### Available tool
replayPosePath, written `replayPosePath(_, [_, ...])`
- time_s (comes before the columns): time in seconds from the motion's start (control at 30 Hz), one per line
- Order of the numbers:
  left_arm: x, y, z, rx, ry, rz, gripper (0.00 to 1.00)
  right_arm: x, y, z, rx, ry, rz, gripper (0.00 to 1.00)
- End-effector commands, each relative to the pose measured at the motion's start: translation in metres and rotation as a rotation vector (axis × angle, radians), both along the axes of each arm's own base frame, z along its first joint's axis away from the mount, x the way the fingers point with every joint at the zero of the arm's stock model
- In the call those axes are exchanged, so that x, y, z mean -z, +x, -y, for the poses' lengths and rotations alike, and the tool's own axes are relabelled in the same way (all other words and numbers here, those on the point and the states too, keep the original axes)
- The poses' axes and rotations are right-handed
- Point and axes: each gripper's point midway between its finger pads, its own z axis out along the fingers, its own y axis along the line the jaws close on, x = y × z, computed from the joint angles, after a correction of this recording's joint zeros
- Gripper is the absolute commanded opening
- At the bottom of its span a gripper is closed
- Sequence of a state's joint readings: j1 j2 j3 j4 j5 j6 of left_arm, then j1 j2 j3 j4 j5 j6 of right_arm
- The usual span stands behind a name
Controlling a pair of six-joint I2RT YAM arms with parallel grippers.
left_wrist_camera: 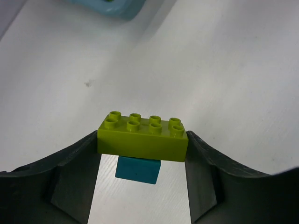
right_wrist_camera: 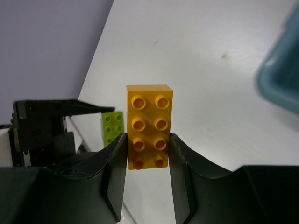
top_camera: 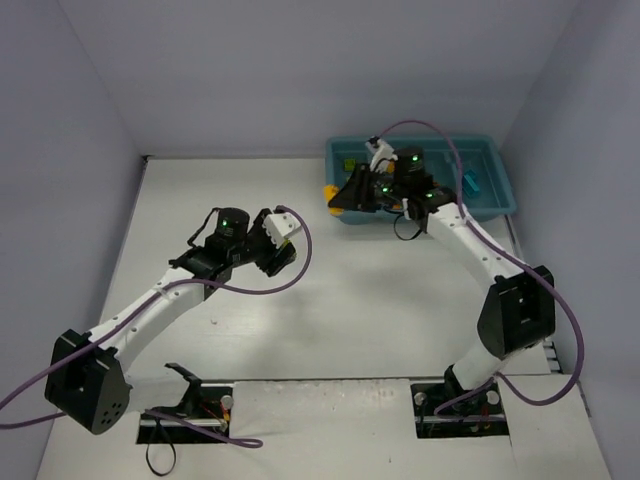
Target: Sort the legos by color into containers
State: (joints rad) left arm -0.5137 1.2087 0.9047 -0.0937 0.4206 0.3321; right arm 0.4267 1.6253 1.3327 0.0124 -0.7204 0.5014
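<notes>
I will next carry the orange-yellow lego in my right gripper over and down into the tray's middle section (top_camera: 390,168), since that lies below the gripper and to its right in the top view.
My left gripper (left_wrist_camera: 142,144) is shut on a lime-green two-by-four lego (left_wrist_camera: 142,135) with a small cyan-blue lego (left_wrist_camera: 138,169) stuck under it, held above the table. In the top view the left gripper (top_camera: 272,247) is mid-table, left of the tray. My right gripper (right_wrist_camera: 148,147) is shut on an orange-yellow two-by-four lego (right_wrist_camera: 148,119). In the top view the right gripper (top_camera: 343,197) holds the orange lego (top_camera: 329,192) at the front left corner of the teal tray (top_camera: 500,200). The green lego also shows in the right wrist view (right_wrist_camera: 113,127).
The tray holds a green lego (top_camera: 348,165) in its left compartment and a cyan one (top_camera: 470,182) at the right. A tray corner shows in the left wrist view (left_wrist_camera: 112,7) and the right wrist view (right_wrist_camera: 280,79). Walls enclose the table on three sides.
</notes>
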Motion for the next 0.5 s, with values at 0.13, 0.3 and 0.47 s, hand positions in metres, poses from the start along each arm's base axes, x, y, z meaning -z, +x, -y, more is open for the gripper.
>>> replayPosePath(0.13, [-0.01, 0.012, -0.003, -0.038, -0.01, 0.02, 0.0, -0.035, 0.056, 0.074, 0.204, -0.099, 0.198, 0.0])
replayPosePath(0.3, [-0.022, 0.014, 0.001, -0.046, -0.055, 0.03, 0.0, 0.0, 0.123, 0.142, 0.456, -0.358, 0.258, 0.0])
replayPosePath(0.47, [-0.04, 0.007, 0.008, -0.042, -0.148, 0.023, 0.0, 0.057, 0.194, 0.203, 0.649, -0.554, 0.206, 0.0])
